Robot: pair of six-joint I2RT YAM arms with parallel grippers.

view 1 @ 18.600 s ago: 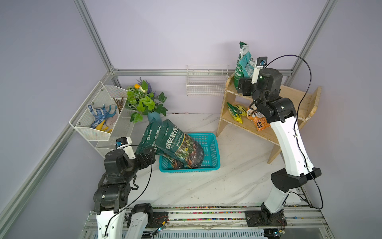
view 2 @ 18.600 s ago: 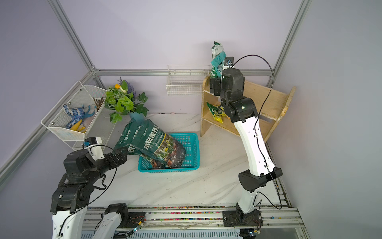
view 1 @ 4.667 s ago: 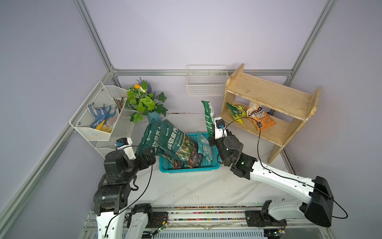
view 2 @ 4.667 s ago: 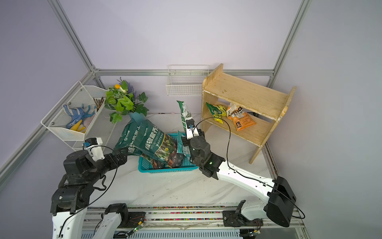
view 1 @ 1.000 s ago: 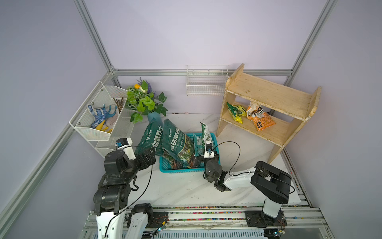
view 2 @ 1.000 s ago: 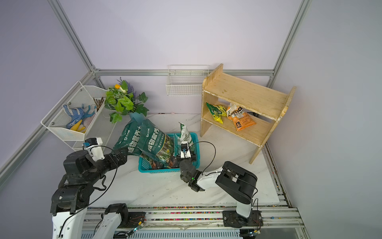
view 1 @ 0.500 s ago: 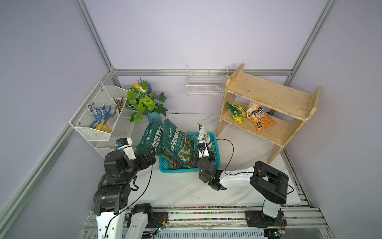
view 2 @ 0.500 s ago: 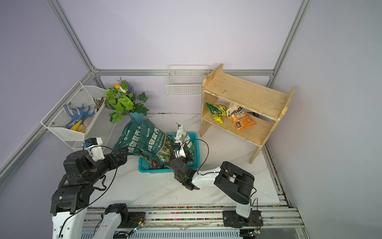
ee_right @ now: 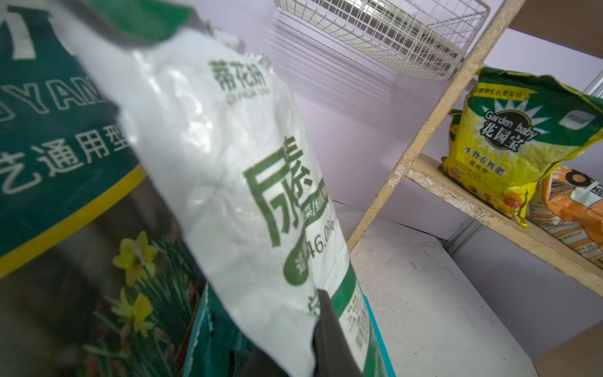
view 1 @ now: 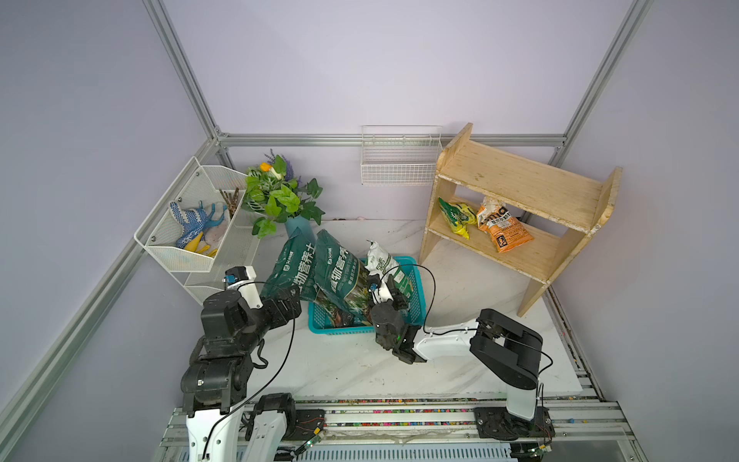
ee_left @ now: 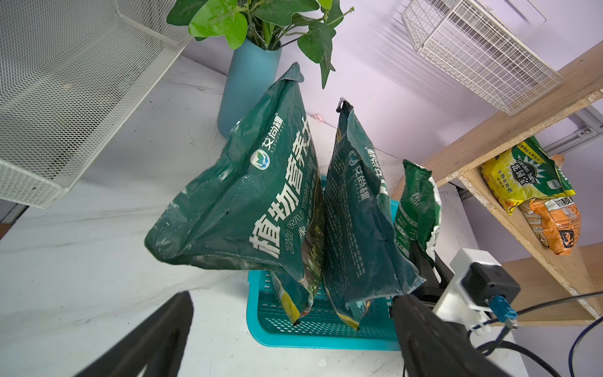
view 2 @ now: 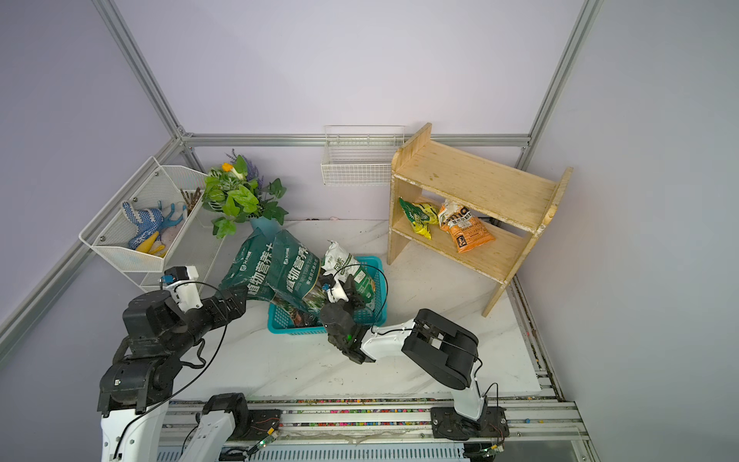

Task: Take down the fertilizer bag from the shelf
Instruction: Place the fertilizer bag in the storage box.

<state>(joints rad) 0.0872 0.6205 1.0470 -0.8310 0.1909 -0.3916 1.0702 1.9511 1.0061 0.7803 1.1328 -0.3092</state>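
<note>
My right gripper will next move away from the soil bags toward the basket's end by the shelf and let go of the fertilizer bag there, because that end has room.
The fertilizer bag [view 1: 383, 262] [view 2: 339, 259] is white and green and stands tilted in the teal basket [view 1: 344, 330] [view 2: 296, 330], against two dark green soil bags [view 1: 339, 272]. My right gripper [view 1: 396, 295] [view 2: 353, 294] [ee_right: 287, 329] is shut on the bag's lower edge, and one dark finger [ee_right: 331, 329] lies across its front. The wooden shelf [view 1: 520, 184] [view 2: 476, 180] stands at the back right with its top tier bare. My left gripper [view 1: 288, 304] [ee_left: 293, 303] is open by the soil bags [ee_left: 248, 209], holding nothing.
On the shelf's lower tier lie a yellow-green bag [view 1: 458, 216] and an orange bag [view 1: 504, 231]. A white wire wall basket [view 1: 400, 160] hangs beside the shelf. At the left are a plant in a blue vase [view 1: 280, 196] and a white mesh rack [view 1: 192, 228].
My right gripper has moved left with the fertilizer bag, bringing it closer against the dark green bags in the basket. The left arm has not moved.
</note>
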